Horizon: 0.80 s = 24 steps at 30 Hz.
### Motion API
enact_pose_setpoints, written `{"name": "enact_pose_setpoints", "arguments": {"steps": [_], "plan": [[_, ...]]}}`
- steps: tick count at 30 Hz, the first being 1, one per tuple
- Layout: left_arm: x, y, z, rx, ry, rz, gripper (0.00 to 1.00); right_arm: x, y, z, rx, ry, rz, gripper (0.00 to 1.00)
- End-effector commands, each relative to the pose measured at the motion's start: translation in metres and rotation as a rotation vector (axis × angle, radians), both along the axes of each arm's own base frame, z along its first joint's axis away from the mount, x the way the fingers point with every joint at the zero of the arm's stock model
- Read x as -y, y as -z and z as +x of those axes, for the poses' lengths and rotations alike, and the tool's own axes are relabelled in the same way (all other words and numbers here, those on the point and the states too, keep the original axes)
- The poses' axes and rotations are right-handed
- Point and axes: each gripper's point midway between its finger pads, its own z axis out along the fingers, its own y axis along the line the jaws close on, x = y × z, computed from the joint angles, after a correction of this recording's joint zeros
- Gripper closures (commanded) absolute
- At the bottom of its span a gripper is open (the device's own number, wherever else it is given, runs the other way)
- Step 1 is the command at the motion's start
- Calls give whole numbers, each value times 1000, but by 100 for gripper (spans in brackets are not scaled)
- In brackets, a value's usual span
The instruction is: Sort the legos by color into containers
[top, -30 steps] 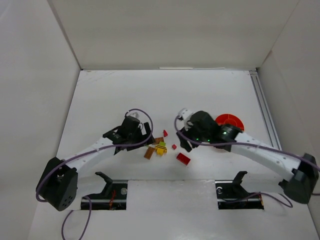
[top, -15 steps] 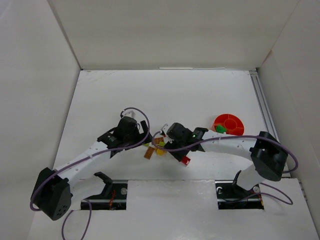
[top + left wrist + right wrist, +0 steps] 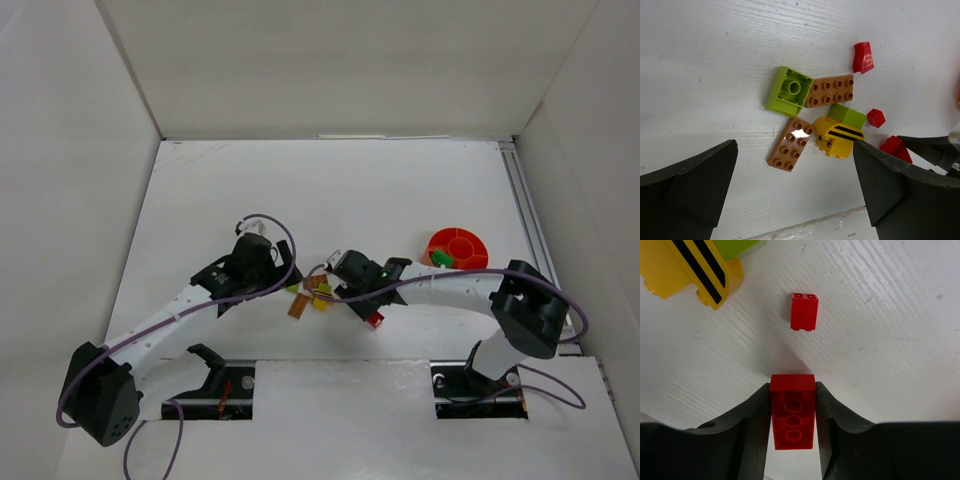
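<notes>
Next, my right gripper will rise and swing to the right in the top view, freeing the red brick in the bowl's section beside the green piece [image 3: 441, 258], keeping colors apart.
The legos lie in a small pile: a lime brick [image 3: 790, 91], two orange-brown plates [image 3: 830, 91] [image 3: 790, 145], a yellow striped brick [image 3: 839, 137], a green brick [image 3: 847, 115] and small red pieces [image 3: 876, 118] [image 3: 863, 56]. My left gripper [image 3: 795, 150] hangs open over the pile, holding nothing. My right gripper [image 3: 792, 390] is shut on a red brick [image 3: 792, 410] at the table, right of the pile [image 3: 375, 320]. Another small red brick [image 3: 804, 311] lies just ahead of it. The orange-red bowl [image 3: 457, 248] sits to the right with a green piece [image 3: 441, 258] at its near left rim.
White walls close in the table on the left, back and right. A metal rail [image 3: 525, 220] runs along the right side. Two black holders [image 3: 212, 362] [image 3: 475, 362] stand at the near edge by the arm bases.
My right arm moved down to the red brick, and its jaws closed on it. The left arm shifted only slightly and stayed open.
</notes>
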Motion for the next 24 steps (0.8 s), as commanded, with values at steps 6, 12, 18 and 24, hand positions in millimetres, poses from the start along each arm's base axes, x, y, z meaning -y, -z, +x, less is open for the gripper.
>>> {"name": "enact_pose_setpoints", "arguments": {"steps": [6,12,18,24], "plan": [[3,-34,17,86,-30,-24,0,24,-96,42,286,337,157,76],[4,-36,23,107,-16,-7,0,139,-165,75,489,901,349,77],[7,-39,25,115,-2,-11,0,230,-219,69,780,1228,537,75],[3,-39,29,115,-22,-9,0,267,-220,57,907,1369,577,74]]}}
